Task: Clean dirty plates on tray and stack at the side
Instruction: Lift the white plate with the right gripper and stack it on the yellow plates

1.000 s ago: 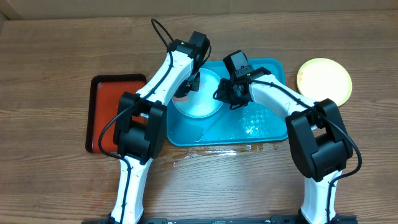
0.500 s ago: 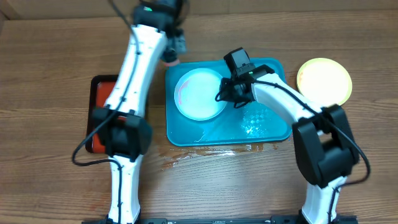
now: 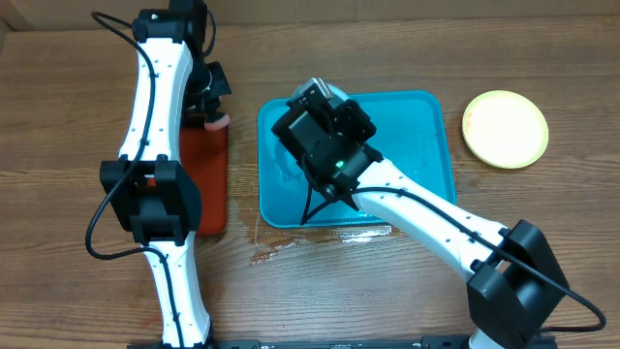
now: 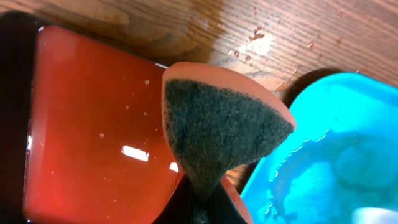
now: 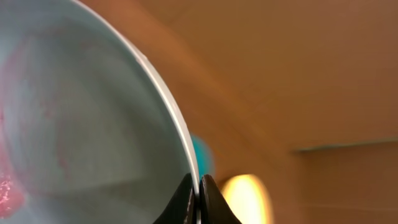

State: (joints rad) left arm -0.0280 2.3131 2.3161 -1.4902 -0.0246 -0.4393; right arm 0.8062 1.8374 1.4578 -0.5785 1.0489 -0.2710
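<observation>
I need to swing my right gripper past the turquoise tray, level the tilted plate and go down over the yellow-green plate (image 3: 505, 129) (image 5: 247, 199), as that one already lies at the side.
My right gripper (image 5: 199, 198) is shut on the rim of the pale blue plate (image 5: 87, 118) and holds it tilted up above the turquoise tray (image 3: 407, 145). The plate shows faint red smears at its left. In the overhead view my right wrist (image 3: 325, 131) hides most of the plate; only a pale edge (image 3: 316, 88) shows. A yellow-green plate (image 3: 504, 128) lies on the table right of the tray. I cannot tell whether another lies under it. My left gripper (image 3: 213, 111) is shut on a pink sponge (image 4: 217, 118) with a dark scrub face, over the red tray.
The red tray with a black rim (image 3: 203, 184) lies left of the turquoise tray, and its wet surface (image 4: 93, 130) shows in the left wrist view. Water lies pooled in the turquoise tray and on the wood at its front edge (image 3: 310, 237).
My left arm has swung left with the sponge, from the plate to over the red tray. My right gripper has lifted the pale blue plate off the turquoise tray and tilted it up.
</observation>
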